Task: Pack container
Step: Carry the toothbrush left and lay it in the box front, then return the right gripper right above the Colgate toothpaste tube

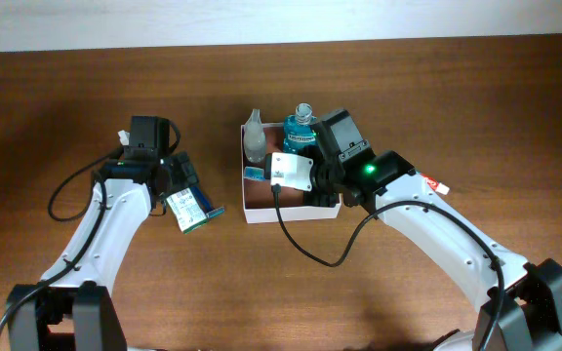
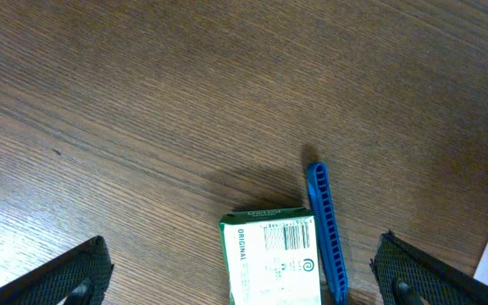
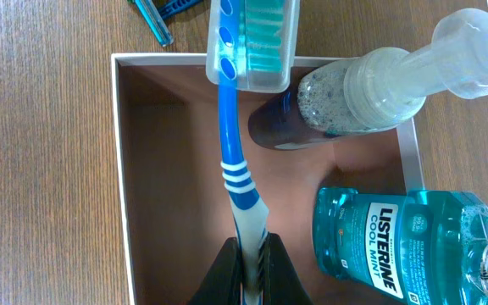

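Observation:
My right gripper moves down slightly toward the container's bottom next and lets go of the toothbrush's handle, because that part beside the bottles is empty.
The container (image 1: 260,200) is a square white-walled box with a reddish-brown inside, at the table's middle; its rim shows in the right wrist view (image 3: 119,169). My right gripper (image 3: 249,269) is over the container, shut on the handle of a blue-and-white toothbrush (image 3: 230,157) whose capped head (image 3: 252,38) reaches over the left wall. A teal mouthwash bottle (image 3: 392,246) and a clear pump bottle (image 3: 354,93) stand in the container. My left gripper (image 2: 244,284) is open, low over a green-and-white carton (image 2: 269,258) left of the container.
A blue comb (image 2: 324,224) lies against the carton's right side on the wood table. A small red-and-white item (image 1: 433,182) lies right of my right arm. The right arm's wrist (image 1: 359,171) covers the container's right half from overhead.

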You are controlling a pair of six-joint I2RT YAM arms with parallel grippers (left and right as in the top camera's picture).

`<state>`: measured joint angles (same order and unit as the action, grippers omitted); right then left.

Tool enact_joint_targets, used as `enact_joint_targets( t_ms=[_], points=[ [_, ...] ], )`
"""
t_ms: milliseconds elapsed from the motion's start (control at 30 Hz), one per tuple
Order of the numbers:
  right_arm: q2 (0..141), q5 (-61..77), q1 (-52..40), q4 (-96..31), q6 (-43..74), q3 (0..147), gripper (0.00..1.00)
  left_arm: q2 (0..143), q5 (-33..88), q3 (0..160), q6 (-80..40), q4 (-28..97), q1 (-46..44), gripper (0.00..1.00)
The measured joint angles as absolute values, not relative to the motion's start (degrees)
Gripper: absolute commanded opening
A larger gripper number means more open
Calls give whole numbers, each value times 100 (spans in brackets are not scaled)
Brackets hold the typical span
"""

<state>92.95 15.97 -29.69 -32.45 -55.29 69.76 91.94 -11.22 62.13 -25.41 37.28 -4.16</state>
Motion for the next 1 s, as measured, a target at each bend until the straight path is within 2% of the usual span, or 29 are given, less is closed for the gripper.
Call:
enact_joint_targets(
  t_ms=[733, 800, 867, 933, 1000],
  points=[
    [9544, 1594, -2969, -3159, -5240, 6976, 6, 9194, -1120, 6213, -2541, 3730, -416, 99],
    [9633, 1594, -2969, -3159, -5240, 6976, 11, 9194, -1122, 6213, -2541, 3730, -416, 99],
    [9690, 1592, -2969, -3155, -5227, 6976, 39, 9194, -1122, 6213, -2541, 3730, -416, 100],
    [9714, 1594, -2967, -3116, -5199, 6976, 46, 9194, -1122, 6213, -2541, 3730, -416, 99],
    [9714, 1590, -2969, -3052, -5199, 6976, 58, 9194, -1122, 6213, -2541, 3730, -416, 99]
  ],
)
